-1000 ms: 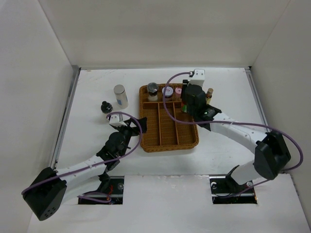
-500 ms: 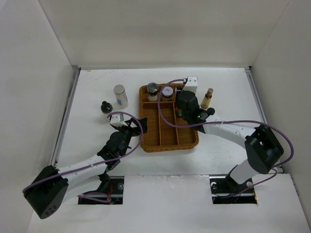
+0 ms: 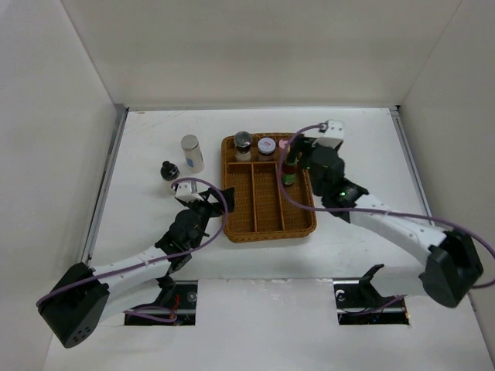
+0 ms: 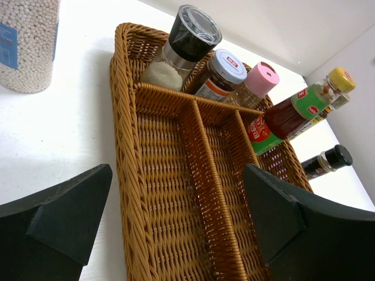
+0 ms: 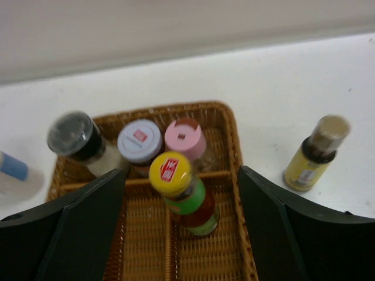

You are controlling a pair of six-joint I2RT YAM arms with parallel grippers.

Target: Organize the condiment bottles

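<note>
My right gripper will move to the yellow-labeled bottle, which is still standing outside the tray: to the right in the wrist view and down onto its beige cap.
The condiment bottles are split between the wicker tray and the table. In the tray's back row stand a black-topped grinder, a white-capped jar and a pink-capped bottle. Just in front of them, a yellow-capped red sauce bottle stands in the right compartment. My right gripper is open above it, with a gap on each side of the bottle. A white cylinder and a small black-capped bottle stand left of the tray. My left gripper is open and empty at the tray's left rim.
A small beige-capped bottle with a yellow label stands on the table right of the tray. Another black-capped bottle stands beyond the tray's right side. White walls enclose the table on three sides.
My right gripper has opened and let go of the yellow-capped bottle, which now stands in the tray. The right wrist has drawn back to the right. The left arm has not moved.
</note>
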